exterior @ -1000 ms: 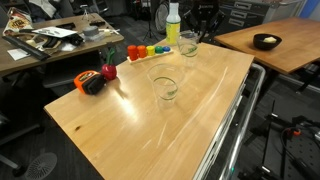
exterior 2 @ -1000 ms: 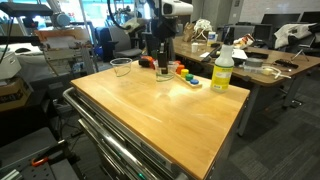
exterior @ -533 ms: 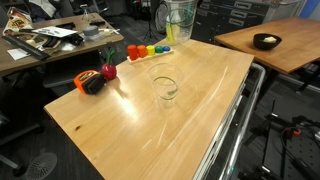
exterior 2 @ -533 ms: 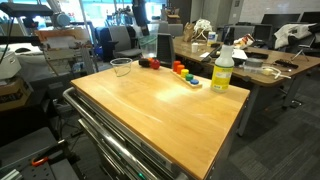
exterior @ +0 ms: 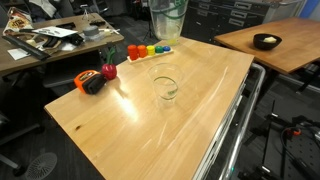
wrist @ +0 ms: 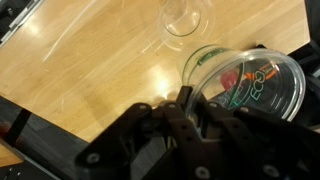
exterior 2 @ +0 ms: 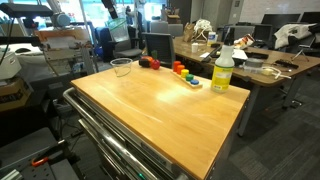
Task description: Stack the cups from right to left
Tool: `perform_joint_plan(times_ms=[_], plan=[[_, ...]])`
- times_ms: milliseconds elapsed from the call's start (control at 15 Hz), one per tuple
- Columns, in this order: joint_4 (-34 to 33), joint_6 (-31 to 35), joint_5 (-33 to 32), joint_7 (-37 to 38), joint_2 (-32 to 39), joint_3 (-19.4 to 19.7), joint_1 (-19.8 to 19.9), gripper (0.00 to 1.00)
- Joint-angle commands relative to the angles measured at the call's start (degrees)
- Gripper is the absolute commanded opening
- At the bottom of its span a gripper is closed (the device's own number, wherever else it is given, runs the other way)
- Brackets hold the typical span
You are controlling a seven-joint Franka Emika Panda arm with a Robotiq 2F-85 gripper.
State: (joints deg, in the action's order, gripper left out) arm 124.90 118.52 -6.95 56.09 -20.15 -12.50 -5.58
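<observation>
Next, my gripper moves the held cup over the opening of the other clear cup, then lowers it, since that cup is open below my gripper.
My gripper (wrist: pixel 186 99) is shut on the wall of a clear plastic cup (wrist: pixel 262 84), fingers over its rim. In an exterior view this cup (exterior: pixel 167 16) hangs high above the table's far edge, and the gripper itself is above the frame. I cannot tell whether a second cup is nested inside it. Another clear cup (exterior: pixel 165 85) stands upright on the wooden table (exterior: pixel 130 120). It also shows in the wrist view (wrist: pixel 185 14) and in an exterior view (exterior 2: pixel 122 67). I cannot make out a third cup standing on its own.
A row of small coloured blocks (exterior: pixel 146 50) lies near the far edge. A red and black object (exterior: pixel 96 81) sits by one table edge. A yellow-green bottle (exterior 2: pixel 222 72) stands near the blocks (exterior 2: pixel 184 72). Desks and chairs surround the table.
The gripper has lifted the held cup from the table surface near the blocks, up and toward the middle. The cup standing on the table has not moved.
</observation>
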Motion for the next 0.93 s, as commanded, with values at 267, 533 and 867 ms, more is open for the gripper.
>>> perform_joint_plan(times_ms=[267, 533, 867], plan=[[6.35, 8.47, 6.46, -8.54, 1.17, 0.87, -0.90, 0.02], [7.96, 11.56, 7.84, -11.43, 3.19, 0.61, -0.59, 0.02], [9.22, 13.53, 6.40, -13.21, 4.91, 0.38, -0.17, 0.02]])
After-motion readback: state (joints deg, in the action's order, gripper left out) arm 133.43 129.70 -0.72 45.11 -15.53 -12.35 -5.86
